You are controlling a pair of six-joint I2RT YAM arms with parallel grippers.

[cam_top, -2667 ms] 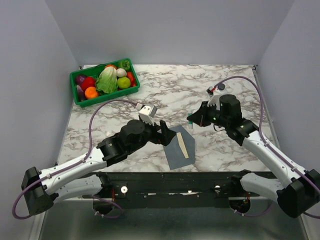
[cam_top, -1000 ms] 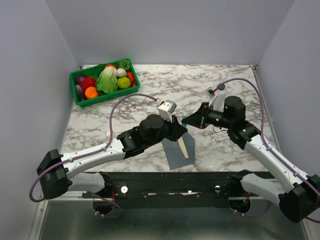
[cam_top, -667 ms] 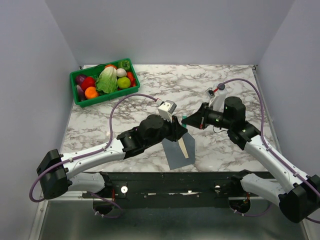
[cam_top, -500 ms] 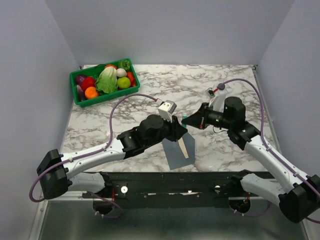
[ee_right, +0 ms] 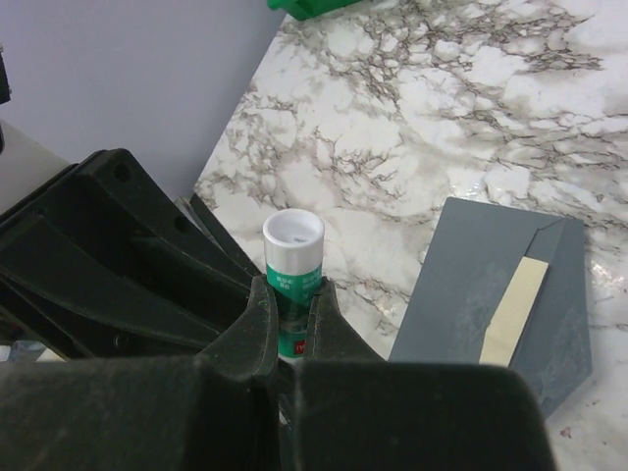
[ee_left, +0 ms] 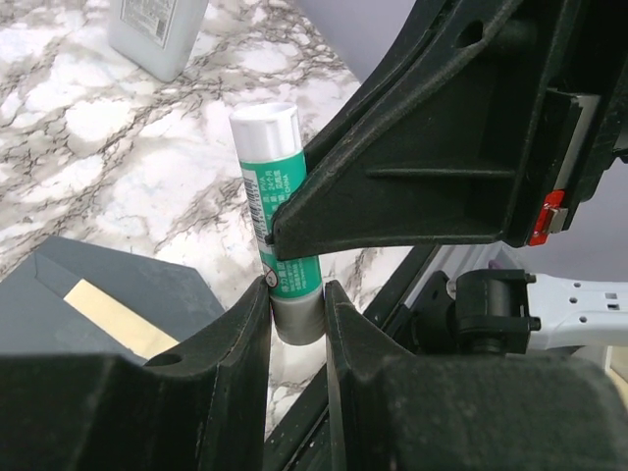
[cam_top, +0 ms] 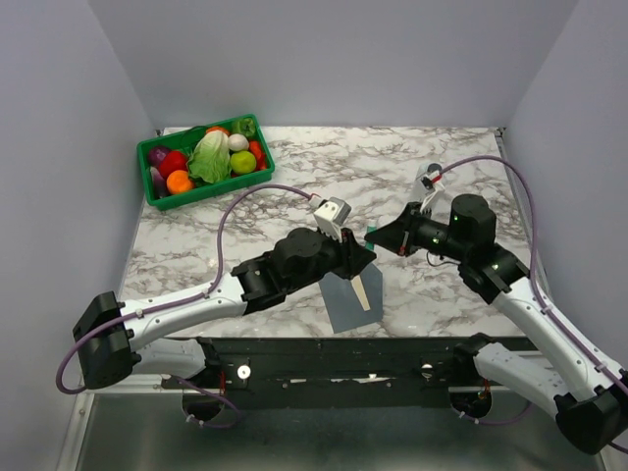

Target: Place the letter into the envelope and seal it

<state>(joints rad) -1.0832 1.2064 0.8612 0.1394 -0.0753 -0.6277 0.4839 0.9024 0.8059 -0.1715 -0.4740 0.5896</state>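
Observation:
I will next pull off the glue stick's grey end in my left gripper, then lower it and release it on bare marble beside the envelope [cam_top: 345,302], below and to the left in the top view.
A green glue stick [ee_left: 280,221] with a white end [ee_right: 293,231] is held in the air between both grippers, just above the envelope's far corner. My left gripper [ee_left: 296,314] is shut on its grey end, and my right gripper [ee_right: 291,314] is shut on its green body. In the top view the two grippers [cam_top: 365,253] [cam_top: 378,238] meet tip to tip. The slate-grey envelope [cam_top: 345,302] [ee_right: 481,285] [ee_left: 128,280] lies flat near the table's front edge. A strip of the cream-tan letter [cam_top: 364,292] [ee_right: 512,309] [ee_left: 108,306] shows at its opening.
A green basket [cam_top: 157,196] of toy vegetables stands at the back left of the marble table. A white bottle [ee_left: 157,34] stands on the table beyond the glue stick. The black arm mount [cam_top: 324,358] runs along the near edge.
The right arm's wrist has drawn back a little to the right, and the left gripper has edged right with it. Both stay shut on the glue stick. The envelope has not moved.

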